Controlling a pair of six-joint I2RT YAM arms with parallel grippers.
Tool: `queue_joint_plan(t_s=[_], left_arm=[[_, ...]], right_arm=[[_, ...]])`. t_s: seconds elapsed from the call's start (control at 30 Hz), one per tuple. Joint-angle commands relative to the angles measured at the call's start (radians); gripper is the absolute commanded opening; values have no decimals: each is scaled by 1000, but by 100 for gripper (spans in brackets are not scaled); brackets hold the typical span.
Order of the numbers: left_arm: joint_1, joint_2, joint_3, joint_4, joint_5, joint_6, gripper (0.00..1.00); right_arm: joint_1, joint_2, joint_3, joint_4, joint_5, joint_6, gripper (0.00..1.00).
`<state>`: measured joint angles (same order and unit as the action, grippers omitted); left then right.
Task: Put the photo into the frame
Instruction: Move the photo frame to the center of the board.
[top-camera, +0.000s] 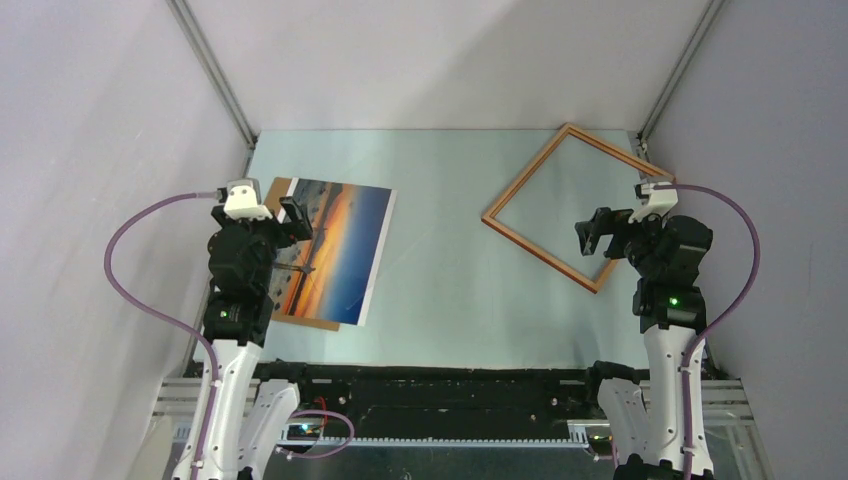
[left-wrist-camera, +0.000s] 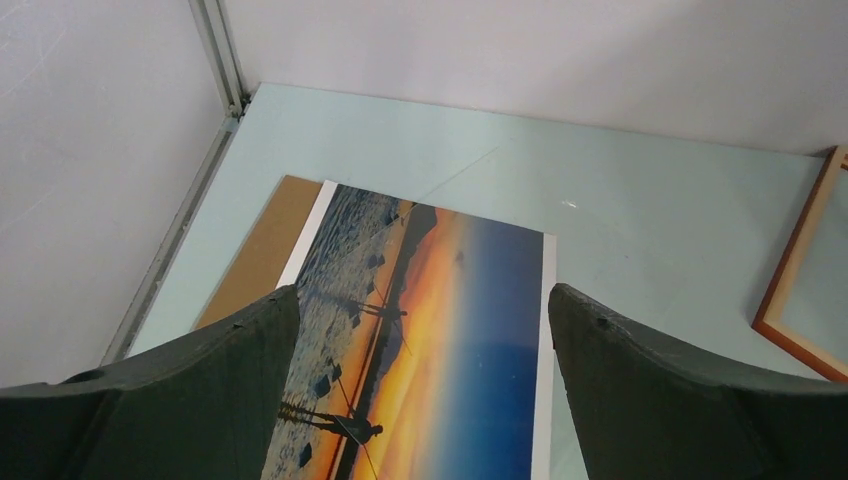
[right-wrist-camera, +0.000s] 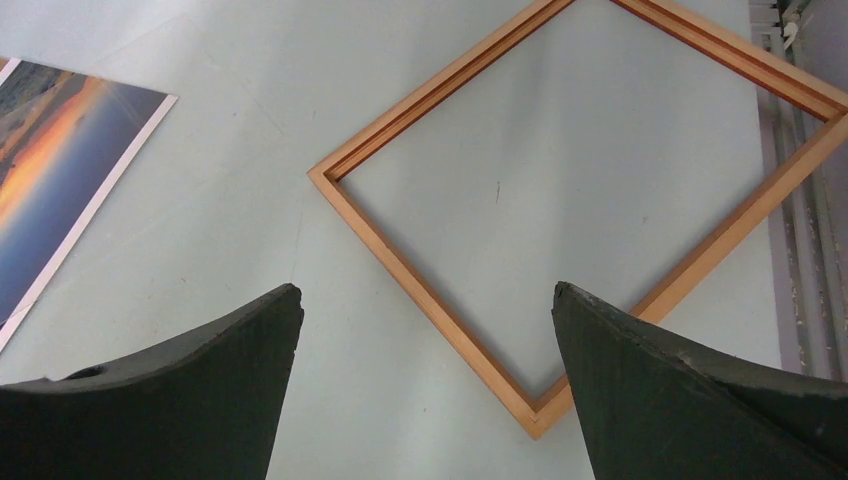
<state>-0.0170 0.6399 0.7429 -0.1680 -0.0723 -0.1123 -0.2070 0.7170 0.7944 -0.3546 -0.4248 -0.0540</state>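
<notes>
My right gripper will next turn to match the slant of the frame's near bar facing the photo (top-camera: 340, 245). Then it will lower astride that bar's middle (top-camera: 541, 252) to close.
The photo (top-camera: 340, 245), an orange-and-blue sunset print, lies picture side up at the left of the table on a brown backing board (top-camera: 276, 188). It also shows in the left wrist view (left-wrist-camera: 440, 330) and at the left edge of the right wrist view (right-wrist-camera: 50, 180). The orange-brown wooden frame (top-camera: 520, 238) lies flat and turned like a diamond at the right; it fills the right wrist view (right-wrist-camera: 420, 300). My left gripper (top-camera: 295, 222) is open and empty above the photo's left part. My right gripper (top-camera: 597, 233) is open and empty above the frame's near corner.
The backing board (left-wrist-camera: 262, 250) sticks out past the photo's far left edge. Grey enclosure walls stand close on the left, back and right. A metal rail (right-wrist-camera: 795, 250) runs along the table's right edge. The frame's left corner shows in the left wrist view (left-wrist-camera: 800, 290).
</notes>
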Motion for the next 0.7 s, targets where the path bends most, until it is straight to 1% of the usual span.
queue_joint_plan(t_s=[0.0, 0.57, 0.67], left_arm=[[9, -13, 31, 12, 26, 28, 98], [9, -19, 54, -21, 61, 40, 98], [9, -16, 51, -22, 92, 49, 98]], right_arm=[[-6, -5, -3, 8, -24, -13, 100], [0, -6, -3, 8, -65, -41, 100], [22, 15, -3, 3, -40, -69, 100]])
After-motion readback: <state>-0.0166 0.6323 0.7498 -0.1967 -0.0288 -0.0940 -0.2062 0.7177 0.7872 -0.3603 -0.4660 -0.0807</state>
